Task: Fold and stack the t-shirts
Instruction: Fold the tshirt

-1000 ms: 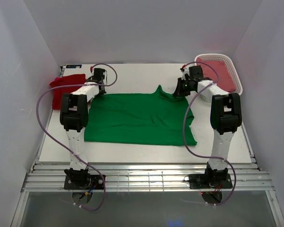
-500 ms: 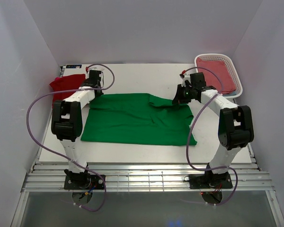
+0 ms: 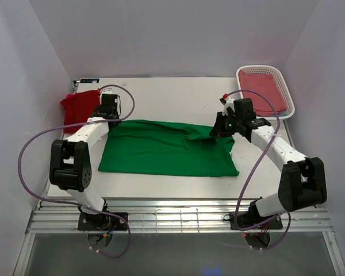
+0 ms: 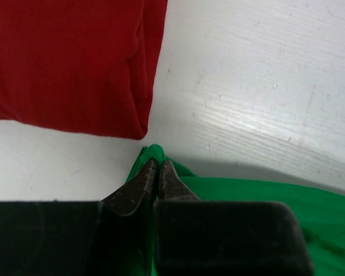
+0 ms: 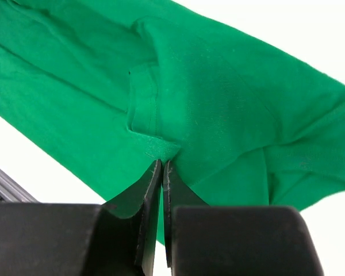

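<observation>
My left gripper will move back over the near part of the green t-shirt, which lies flat and uncovered, then lower the held corner and let go.
The green t-shirt (image 3: pixel 167 148) lies spread across the middle of the table, its far edge lifted and drawn toward the near side. My left gripper (image 3: pixel 110 117) is shut on the shirt's far left corner (image 4: pixel 153 154), with green cloth poking past its tips (image 4: pixel 158 163). My right gripper (image 3: pixel 218 131) is shut on a bunched fold at the far right of the green t-shirt (image 5: pixel 161 146). A folded red t-shirt (image 3: pixel 79 104) lies at the far left corner of the table, and its edge (image 4: pixel 75 63) sits just beyond my left gripper.
A white basket (image 3: pixel 284 86) with pinkish-red cloth (image 3: pixel 264 92) in it stands at the far right corner. Grey walls close in the table (image 3: pixel 167 95) on three sides. A metal rail (image 3: pixel 172 215) runs along the near edge.
Both grippers have come toward the near side with the green shirt's far edge, so the shirt is folding over itself and looks narrower. Both arms are now drawn back, their elbows bent up higher.
</observation>
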